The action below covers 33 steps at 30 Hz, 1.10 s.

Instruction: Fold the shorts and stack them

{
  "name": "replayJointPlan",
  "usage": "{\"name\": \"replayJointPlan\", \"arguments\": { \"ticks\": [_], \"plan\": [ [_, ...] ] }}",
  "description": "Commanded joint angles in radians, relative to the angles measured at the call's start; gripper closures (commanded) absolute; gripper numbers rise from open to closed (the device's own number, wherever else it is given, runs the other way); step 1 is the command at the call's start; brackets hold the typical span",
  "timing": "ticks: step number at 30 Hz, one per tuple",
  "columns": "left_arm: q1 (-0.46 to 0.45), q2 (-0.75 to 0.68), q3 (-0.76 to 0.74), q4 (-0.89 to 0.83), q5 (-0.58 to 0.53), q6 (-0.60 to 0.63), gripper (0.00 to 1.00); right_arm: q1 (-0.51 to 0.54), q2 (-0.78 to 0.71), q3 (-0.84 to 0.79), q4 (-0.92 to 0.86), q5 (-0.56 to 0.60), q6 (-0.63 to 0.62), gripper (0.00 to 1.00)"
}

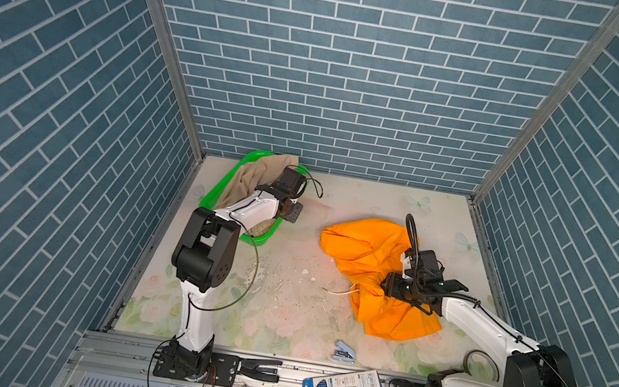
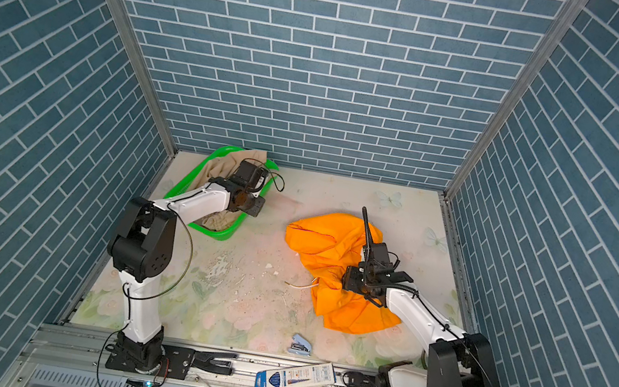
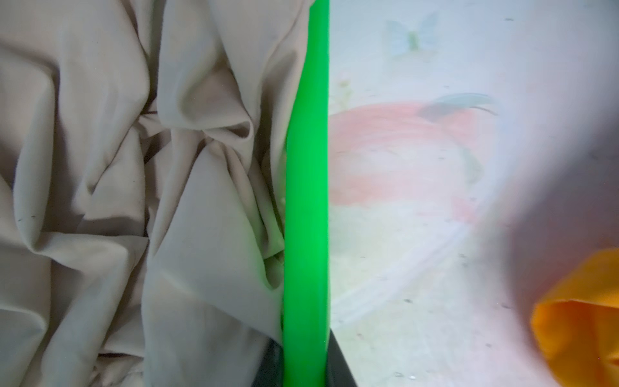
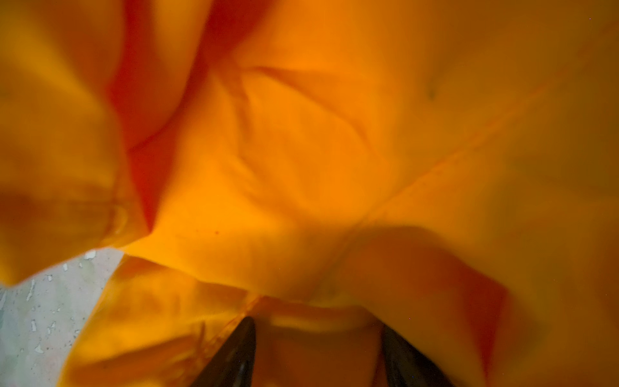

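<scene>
The basket's rim should slide across the table with my left gripper toward the table's left edge [image 1: 189, 203], and then my left gripper should release it.
The orange shorts [image 1: 371, 255] [image 2: 327, 243] lie crumpled on the right of the table, and their white drawstring [image 1: 342, 291] trails out to the left. My right gripper [image 1: 389, 288] [image 4: 318, 325] is pressed down into them, jaws part open, with orange cloth [image 4: 301, 150] between and around the fingers. The beige shorts [image 1: 255, 181] [image 3: 100, 201] sit bunched in the green basket [image 1: 211, 195] [image 2: 218, 235] at the back left. My left gripper [image 1: 291, 215] [image 3: 304, 345] is shut on the basket's right rim [image 3: 306, 167], one finger on each side of it.
A blue stapler [image 1: 343, 351] lies near the table's front edge. A pencil box [image 1: 342, 385] and a black hand tool [image 1: 260, 367] rest on the front rail. A tape roll [image 1: 481, 362] lies by the right arm's base. Brick-pattern walls close in three sides.
</scene>
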Motion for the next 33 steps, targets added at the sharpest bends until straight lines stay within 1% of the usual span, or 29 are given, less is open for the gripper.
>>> {"name": "replayJointPlan", "arguments": {
  "ticks": [1,3,8,9,15,16,17,18,19,20,21,23,24,25,27,29,30,31,33],
  "plan": [
    [0.068,0.013,-0.053,-0.071,-0.032,-0.063,1.0,0.033,0.004,0.006,0.032,-0.012,-0.013,0.39],
    [0.086,0.011,-0.049,-0.054,-0.037,-0.047,1.0,0.053,0.0,0.007,0.041,0.0,-0.009,0.39],
    [0.135,0.029,0.01,-0.095,-0.062,-0.054,1.0,0.101,-0.02,0.016,0.021,0.045,0.005,0.38],
    [0.143,0.032,0.018,-0.1,-0.065,-0.054,1.0,0.103,-0.026,0.017,0.007,0.078,0.009,0.38],
    [0.179,0.045,0.053,-0.128,-0.079,-0.043,1.0,0.105,-0.078,0.07,-0.142,0.191,-0.026,0.38],
    [0.18,0.037,0.055,-0.126,-0.071,-0.038,0.98,0.107,-0.081,0.091,-0.17,0.196,-0.047,0.37],
    [0.18,0.027,0.057,-0.123,-0.049,-0.033,0.93,0.119,-0.082,0.116,-0.193,0.203,-0.076,0.37],
    [0.18,0.015,0.056,-0.12,-0.028,-0.031,0.84,0.142,-0.079,0.137,-0.206,0.216,-0.106,0.36],
    [0.18,-0.005,0.053,-0.113,0.002,-0.03,0.77,0.177,-0.075,0.158,-0.212,0.252,-0.125,0.35],
    [0.179,-0.025,0.047,-0.107,0.029,-0.03,0.72,0.207,-0.064,0.177,-0.211,0.262,-0.149,0.35],
    [0.18,-0.044,0.043,-0.102,0.045,-0.034,0.66,0.227,-0.048,0.197,-0.212,0.258,-0.169,0.35],
    [0.179,-0.09,0.035,-0.106,0.065,-0.048,0.49,0.277,0.004,0.254,-0.225,0.266,-0.227,0.34],
    [0.179,-0.109,0.031,-0.113,0.073,-0.052,0.45,0.301,0.03,0.278,-0.228,0.277,-0.26,0.33],
    [0.18,-0.134,0.025,-0.12,0.078,-0.057,0.38,0.331,0.061,0.307,-0.232,0.301,-0.293,0.33],
    [0.179,-0.187,0.012,-0.137,0.081,-0.068,0.19,0.377,0.125,0.36,-0.225,0.333,-0.354,0.33],
    [0.18,-0.253,-0.013,-0.15,0.083,-0.081,0.1,0.404,0.207,0.433,-0.226,0.365,-0.417,0.32],
    [0.18,-0.282,-0.025,-0.16,0.085,-0.094,0.08,0.408,0.248,0.469,-0.23,0.38,-0.446,0.32],
    [0.18,-0.315,-0.039,-0.174,0.086,-0.117,0.06,0.416,0.293,0.505,-0.225,0.392,-0.479,0.3],
    [0.18,-0.376,-0.071,-0.194,0.122,-0.148,0.05,0.42,0.374,0.56,-0.207,0.391,-0.54,0.29]
  ]
}}
